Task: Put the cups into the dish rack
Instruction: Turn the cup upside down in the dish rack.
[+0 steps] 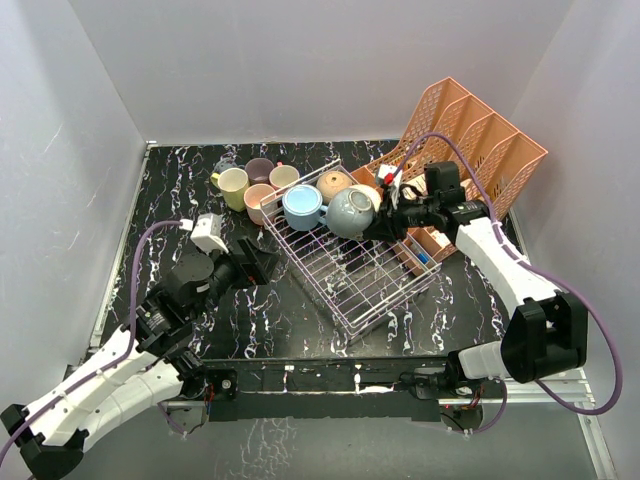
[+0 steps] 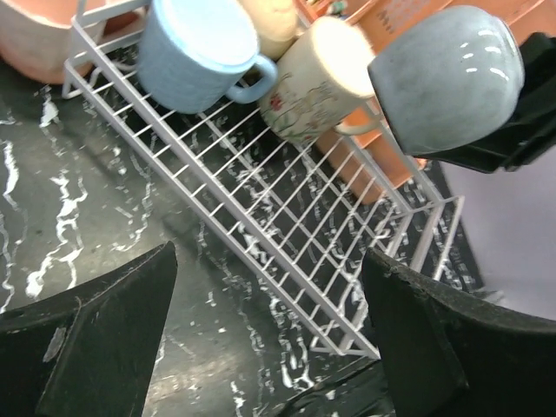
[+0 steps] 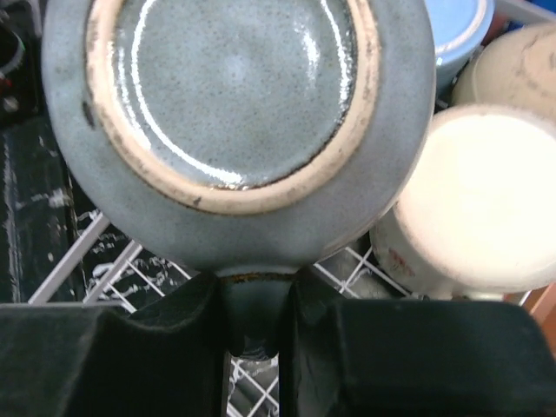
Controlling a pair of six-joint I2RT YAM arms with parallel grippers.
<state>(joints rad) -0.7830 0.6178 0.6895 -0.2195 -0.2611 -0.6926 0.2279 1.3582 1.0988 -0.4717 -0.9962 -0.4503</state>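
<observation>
I will move my right gripper over and down to the left in the top view to release. Bare rack wires by the light blue mug lie below it there.
The wire dish rack (image 1: pixel 372 282) lies in the middle of the table, with a light blue mug (image 1: pixel 301 206), a tan mug (image 1: pixel 333 185) and a cream mug (image 1: pixel 366 193) at its far end. My right gripper (image 3: pixel 254 300) is shut on the handle of a grey-blue mug (image 3: pixel 234 113) and holds it bottom-up over the rack's far end (image 1: pixel 350 212). Yellow (image 1: pixel 232 187), mauve (image 1: pixel 259 170), cream (image 1: pixel 284 176) and pink (image 1: pixel 258 201) mugs stand on the table left of the rack. My left gripper (image 2: pixel 274 347) is open and empty beside the rack's left side (image 2: pixel 261 200).
A salmon-pink lattice file organiser (image 1: pixel 480 150) stands at the back right, just behind the right arm. The table is black marble-patterned with white walls around it. In the left wrist view the light blue mug (image 2: pixel 195 52) and cream mug (image 2: pixel 317 82) lie in the rack.
</observation>
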